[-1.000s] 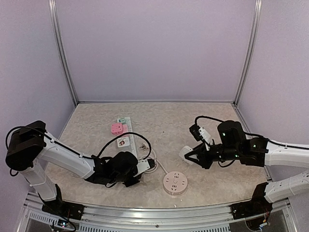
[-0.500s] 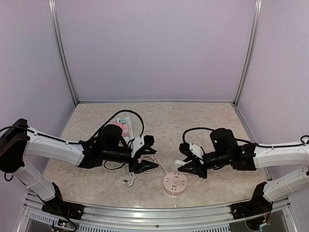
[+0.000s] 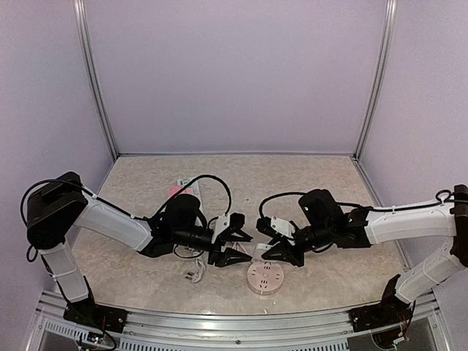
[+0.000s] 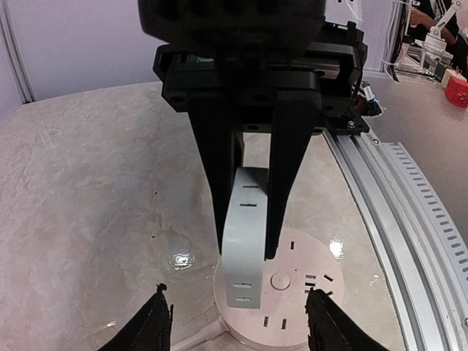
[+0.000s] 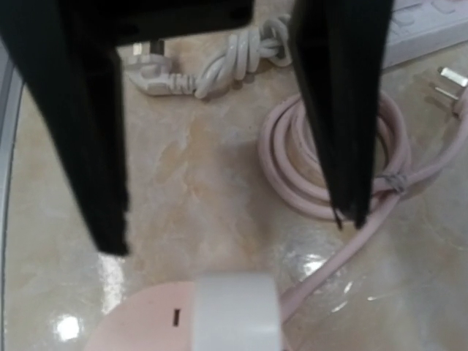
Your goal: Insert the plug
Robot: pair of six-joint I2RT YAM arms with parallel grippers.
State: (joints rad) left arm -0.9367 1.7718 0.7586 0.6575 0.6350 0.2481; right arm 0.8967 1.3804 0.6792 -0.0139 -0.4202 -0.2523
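The robot's right gripper will next move down onto the socket's part farthest from the bar [image 3: 264, 267] and let go of the white plug block, because that part of the socket is just below the gripper.
The round pink socket [image 3: 265, 278] lies near the table's front edge and also shows in the left wrist view [image 4: 307, 307]. My right gripper [image 3: 272, 247] is shut on a white plug block [image 3: 259, 250] and holds it just above the socket's left part. In the left wrist view its black fingers [image 4: 289, 168] clamp the block [image 4: 245, 241]. In the right wrist view the block [image 5: 234, 311] sits over the socket [image 5: 146, 322]. My left gripper [image 3: 238, 247] is open and empty, facing the block from the left, with its fingertips [image 4: 157, 322] spread wide.
A coiled pink cable [image 5: 329, 168] with metal pins [image 5: 446, 80] lies left of the socket. A bundled white cable [image 5: 241, 51] with its plug [image 3: 194, 276] lies nearby. A white power strip [image 3: 189, 183] lies behind the left arm. An aluminium rail [image 4: 409, 205] runs along the table's front edge.
My left gripper has swung right and forward toward the socket. My right gripper has carried the white block left, to just above the socket. The two grippers now face each other.
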